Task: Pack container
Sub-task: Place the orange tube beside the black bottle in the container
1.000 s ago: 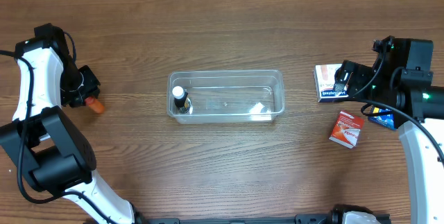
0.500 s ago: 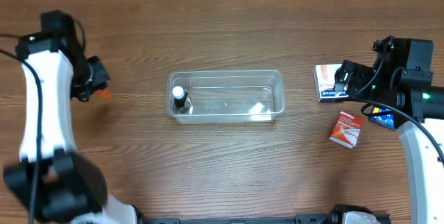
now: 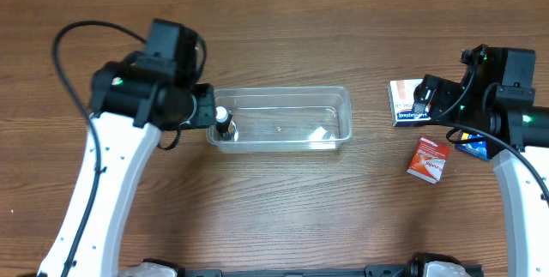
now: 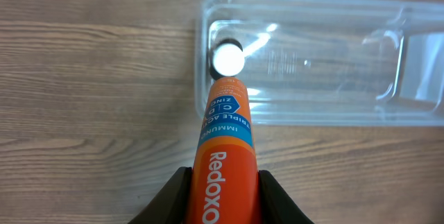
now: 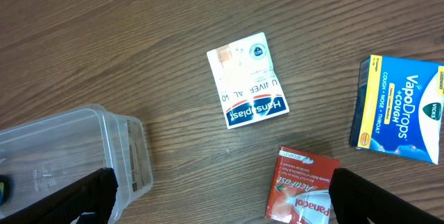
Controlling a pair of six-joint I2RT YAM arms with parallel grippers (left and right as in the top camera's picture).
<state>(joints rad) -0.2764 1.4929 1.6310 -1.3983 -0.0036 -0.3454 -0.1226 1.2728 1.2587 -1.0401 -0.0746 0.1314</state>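
Note:
I will next lower the orange Redoxon tube with my left gripper into the empty gap between the bottle and the near side of the container.
The clear plastic container [image 3: 283, 95] sits mid-table and also shows in the left wrist view [image 4: 388, 23] and the right wrist view [image 5: 41, 141]. A small dark bottle with a white cap [image 3: 223, 121] stands in its left end. My left gripper [image 4: 222, 189] is shut on an orange Redoxon tube [image 4: 223, 134], held just above the container's left end beside the bottle's cap [image 4: 228, 58]. My right gripper [image 5: 218, 189] is open and empty above the wood, to the right of the container.
A white Hansaplast box [image 3: 408, 105] [image 5: 247, 80], a red Panadol box [image 3: 428, 159] [image 5: 298, 186] and a blue VapoDrops box [image 5: 399, 109] lie on the table at the right, near my right arm.
My left arm has swung from the far left edge to the container's left end, carrying the orange tube. The right arm has not moved.

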